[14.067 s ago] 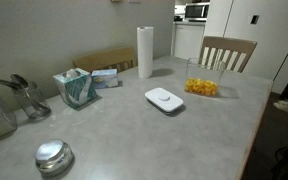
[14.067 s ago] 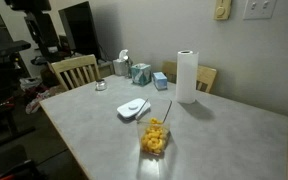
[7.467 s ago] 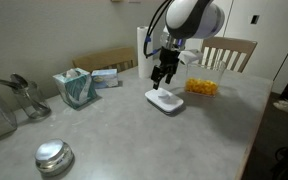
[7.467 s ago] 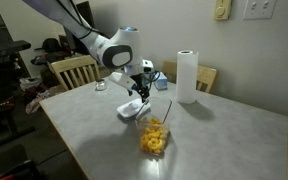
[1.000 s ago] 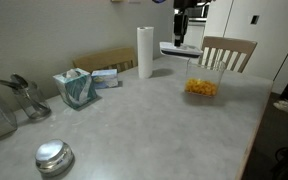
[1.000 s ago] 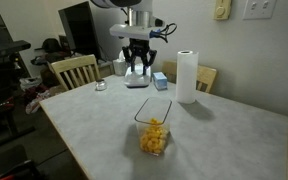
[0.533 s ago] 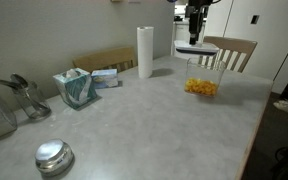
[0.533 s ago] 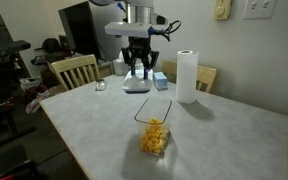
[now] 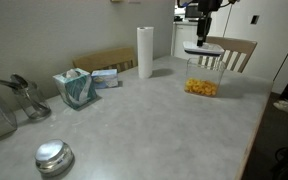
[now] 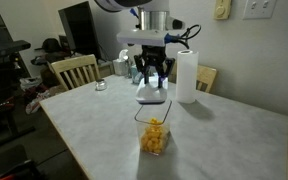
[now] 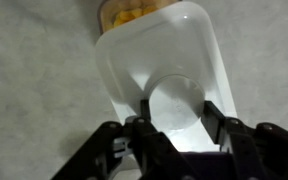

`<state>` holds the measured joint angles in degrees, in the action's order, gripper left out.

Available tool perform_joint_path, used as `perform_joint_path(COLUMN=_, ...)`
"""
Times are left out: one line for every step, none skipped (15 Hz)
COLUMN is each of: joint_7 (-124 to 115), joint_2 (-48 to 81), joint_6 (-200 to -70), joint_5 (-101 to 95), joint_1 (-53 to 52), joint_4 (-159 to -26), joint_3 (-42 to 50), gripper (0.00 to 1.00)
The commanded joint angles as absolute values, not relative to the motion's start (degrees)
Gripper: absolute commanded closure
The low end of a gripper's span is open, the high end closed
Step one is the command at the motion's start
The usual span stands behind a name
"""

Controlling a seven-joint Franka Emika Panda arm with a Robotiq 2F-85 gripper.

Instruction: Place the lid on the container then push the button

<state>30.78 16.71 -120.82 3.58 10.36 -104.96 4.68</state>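
Observation:
The robot's gripper will next lower the lid and bring it toward the container's uncovered side onto the container's open rim (image 10: pixel 154 113), then let go of it, because yellow contents show past the lid's far edge.
My gripper (image 11: pixel 177 108) is shut on the white rounded-square lid (image 11: pixel 164 60), its fingers (image 11: pixel 213 108) clasping the two sides of the round raised button (image 11: pixel 177 95) in the lid's centre. In both exterior views the lid (image 9: pixel 203 48) (image 10: pixel 152 97) hangs level in the air, just above the clear square container (image 9: pixel 202 80) (image 10: pixel 154 131) with yellow-orange pieces inside. The gripper (image 9: pixel 203 36) (image 10: pixel 152 80) points straight down over it. In the wrist view the container's yellow contents (image 11: pixel 124 14) peek out past the lid's far edge.
A paper towel roll (image 9: pixel 145 52) stands behind the container. A teal tissue box (image 9: pixel 75 87), a round metal lid (image 9: pixel 54 156) and a glass holding spoons (image 9: pixel 22 95) sit further along the grey table (image 9: pixel 134 120). Wooden chairs (image 9: pixel 230 52) (image 10: pixel 74 70) stand at its edges.
The gripper has carried the lid up and sideways, from the table to a spot just over the container. Its fingers, open before, are now closed on the lid.

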Motion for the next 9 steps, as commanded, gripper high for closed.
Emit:
perform_joint_path(joint_7=32.9, joint_2=17.3, joint_6=-124.4, joint_5=4.8, joint_1=12.5, joint_4=-106.0, joint_3=4.5, gripper=0.71)
perform_joint_path(joint_7=32.8, joint_2=17.4, joint_6=-124.7, joint_5=5.4, joint_1=12.9, joint_4=-106.2, joint_3=4.5, gripper=0.71)
perform_joint_path(joint_7=32.5, joint_2=17.7, joint_6=-124.8, joint_5=6.5, joint_1=13.4, joint_4=-106.0, joint_3=4.3, gripper=0.71)
perform_joint_path(joint_7=31.9, joint_2=17.9, joint_6=-124.9, joint_5=7.8, joint_1=13.8, joint_4=-105.8, joint_3=4.2, gripper=0.71)
perform_joint_path(joint_7=32.0, joint_2=18.2, joint_6=-124.7, joint_5=8.9, joint_1=14.1, joint_4=-105.6, joint_3=4.0, gripper=0.71)
perform_joint_path(joint_7=32.2, joint_2=18.4, joint_6=-124.6, joint_5=9.9, joint_1=14.4, joint_4=-105.5, joint_3=3.9, gripper=0.71)
perform_joint_path(joint_7=32.7, joint_2=18.5, joint_6=-124.4, joint_5=10.9, joint_1=14.7, joint_4=-105.6, joint_3=3.9, gripper=0.71)
perform_joint_path(joint_7=33.4, joint_2=18.4, joint_6=-124.4, joint_5=11.7, joint_1=14.9, joint_4=-105.9, joint_3=3.8, gripper=0.71)
perform_joint_path(joint_7=33.8, joint_2=18.4, joint_6=-124.3, joint_5=12.4, joint_1=15.1, joint_4=-106.1, joint_3=3.8, gripper=0.71)
